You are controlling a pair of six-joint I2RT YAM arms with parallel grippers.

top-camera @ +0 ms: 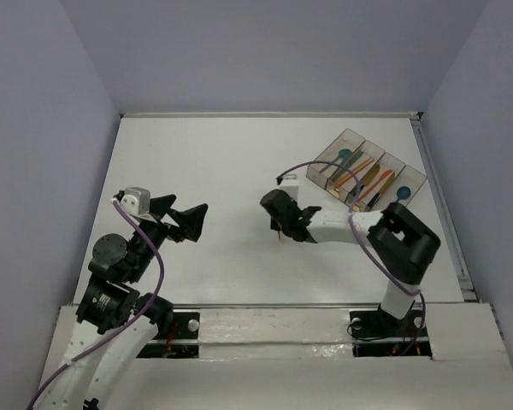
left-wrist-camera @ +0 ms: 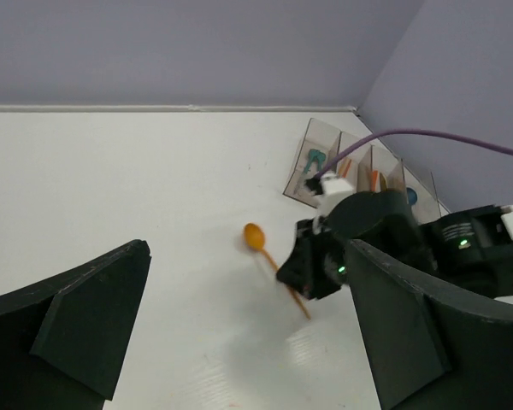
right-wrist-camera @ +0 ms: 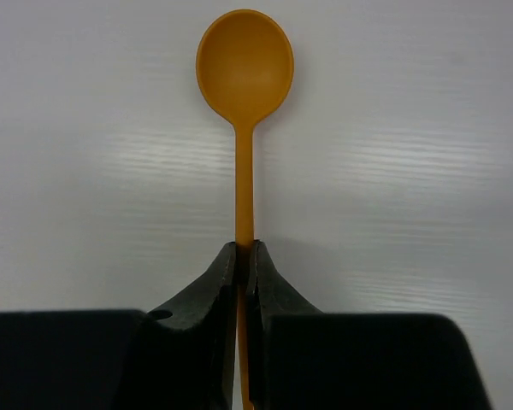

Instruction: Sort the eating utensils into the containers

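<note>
My right gripper will next move the orange spoon up, to the right in the top view and down into the end bin [top-camera: 402,195], because a blue spoon lies there.
An orange spoon [right-wrist-camera: 244,64] points away from my right gripper [right-wrist-camera: 244,249], which is shut on its thin handle, low over the white table. In the left wrist view the spoon [left-wrist-camera: 255,237] sticks out from the right gripper [left-wrist-camera: 318,260]; in the top view the gripper [top-camera: 278,220] is at mid-table. The containers [top-camera: 369,173], four joined smoky bins at the far right, hold teal, orange and dark blue utensils. They also show in the left wrist view [left-wrist-camera: 342,166]. My left gripper [top-camera: 186,219] is open and empty, left of the spoon, its fingers [left-wrist-camera: 77,333] wide apart.
A purple cable [top-camera: 312,166] arcs from the right wrist toward the bins. The table's raised right edge [top-camera: 440,213] runs just past the bins. Grey walls enclose the table on three sides.
</note>
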